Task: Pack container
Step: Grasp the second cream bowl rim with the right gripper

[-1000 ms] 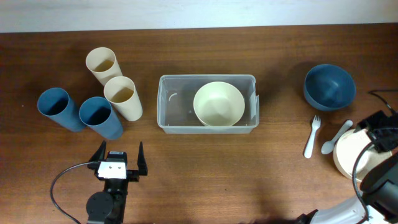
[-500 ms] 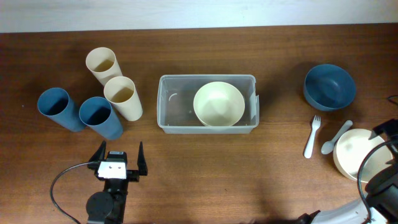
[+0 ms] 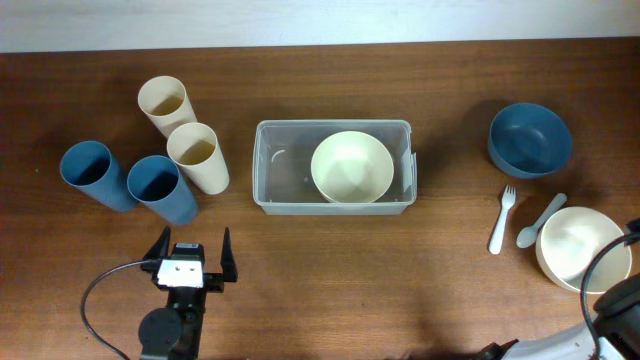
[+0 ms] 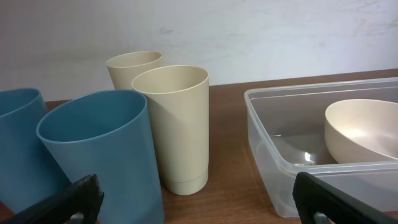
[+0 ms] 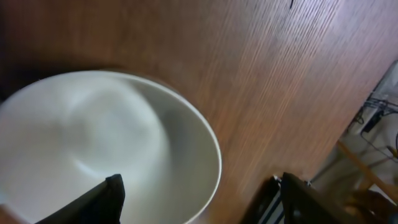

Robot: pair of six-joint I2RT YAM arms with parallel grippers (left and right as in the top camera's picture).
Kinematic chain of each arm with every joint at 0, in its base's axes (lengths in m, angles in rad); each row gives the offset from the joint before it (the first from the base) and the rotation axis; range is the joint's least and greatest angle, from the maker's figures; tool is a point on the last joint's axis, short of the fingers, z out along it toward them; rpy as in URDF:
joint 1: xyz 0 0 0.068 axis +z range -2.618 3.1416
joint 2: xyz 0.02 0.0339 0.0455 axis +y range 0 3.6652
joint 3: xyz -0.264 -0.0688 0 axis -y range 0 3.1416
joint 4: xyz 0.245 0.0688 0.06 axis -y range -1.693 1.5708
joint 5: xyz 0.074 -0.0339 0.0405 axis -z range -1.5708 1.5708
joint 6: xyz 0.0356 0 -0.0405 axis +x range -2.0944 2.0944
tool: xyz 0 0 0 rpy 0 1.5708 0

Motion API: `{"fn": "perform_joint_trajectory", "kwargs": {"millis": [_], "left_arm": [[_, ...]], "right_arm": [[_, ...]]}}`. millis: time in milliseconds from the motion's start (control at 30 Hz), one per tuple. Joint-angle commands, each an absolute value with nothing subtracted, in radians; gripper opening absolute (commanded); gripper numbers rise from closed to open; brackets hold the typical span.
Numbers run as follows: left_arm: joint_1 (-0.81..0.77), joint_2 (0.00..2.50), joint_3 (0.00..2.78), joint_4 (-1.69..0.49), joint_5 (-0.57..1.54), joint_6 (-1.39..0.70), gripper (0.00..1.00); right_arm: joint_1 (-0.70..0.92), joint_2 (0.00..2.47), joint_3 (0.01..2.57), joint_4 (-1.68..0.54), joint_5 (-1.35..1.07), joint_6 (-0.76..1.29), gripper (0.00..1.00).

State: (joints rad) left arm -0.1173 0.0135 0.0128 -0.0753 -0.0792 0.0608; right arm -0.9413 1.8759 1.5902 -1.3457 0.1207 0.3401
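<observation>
My right gripper moves down toward the left in the overhead view onto the second cream bowl's rim (image 3: 629, 257) next, since that rim lies below between its fingers.
The clear container (image 3: 280, 170) stands mid-table with one cream bowl (image 3: 351, 167) inside it; the left wrist view shows its near corner (image 4: 268, 146) and that bowl (image 4: 367, 130). A second cream bowl (image 3: 582, 248) rests on the table at the right edge. In the right wrist view my right gripper (image 5: 200, 182) hangs open over this bowl's rim (image 5: 211, 155), one finger above the inside, the other above the wood, touching neither. My left gripper (image 3: 190, 255) stands wide open near the front, holding nothing, short of the cups.
Two blue cups (image 3: 160, 188) and two cream cups (image 3: 197, 156) cluster at the left. A blue bowl (image 3: 529, 138) sits at the back right. A pale fork (image 3: 502, 220) and spoon (image 3: 538, 220) lie beside the right cream bowl. The right arm (image 3: 618, 305) fills the bottom right corner.
The right arm has drawn back from over the right cream bowl toward the bottom right corner, uncovering the bowl, and its jaws have widened. The left arm has not moved.
</observation>
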Motion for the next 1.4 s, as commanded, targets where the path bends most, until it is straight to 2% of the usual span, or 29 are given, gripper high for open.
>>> {"fn": "perform_joint_trajectory", "kwargs": {"millis": [0,400,567,667,833,867,1367], "left_arm": [[-0.113,0.005,0.009,-0.076,-0.083,0.073,1.0],[-0.113,0.005,0.009,-0.076,-0.083,0.073,1.0],[-0.113,0.005,0.009,-0.076,-0.083,0.073,0.99],[-0.113,0.005,0.009,-0.076,-0.083,0.073,1.0],[-0.113,0.005,0.009,-0.076,-0.083,0.073,1.0],[-0.113,0.005,0.009,-0.076,-0.083,0.073,1.0],[-0.113,0.005,0.009,-0.076,-0.083,0.073,1.0]], "right_arm": [[-0.944,1.858,1.514,-1.313,0.151,0.352,0.75],[-0.944,1.858,1.279,-1.129,0.086,0.356,0.73],[-0.942,1.858,1.188,-1.029,-0.007,0.355,0.67],[-0.936,1.858,1.164,-0.987,-0.047,0.348,0.51],[-0.89,1.858,1.16,-0.951,-0.061,0.348,0.06],[-0.879,1.858,1.16,-0.943,-0.068,0.348,0.04],[-0.745,1.858,1.16,-0.915,-0.148,0.318,0.04]]}}
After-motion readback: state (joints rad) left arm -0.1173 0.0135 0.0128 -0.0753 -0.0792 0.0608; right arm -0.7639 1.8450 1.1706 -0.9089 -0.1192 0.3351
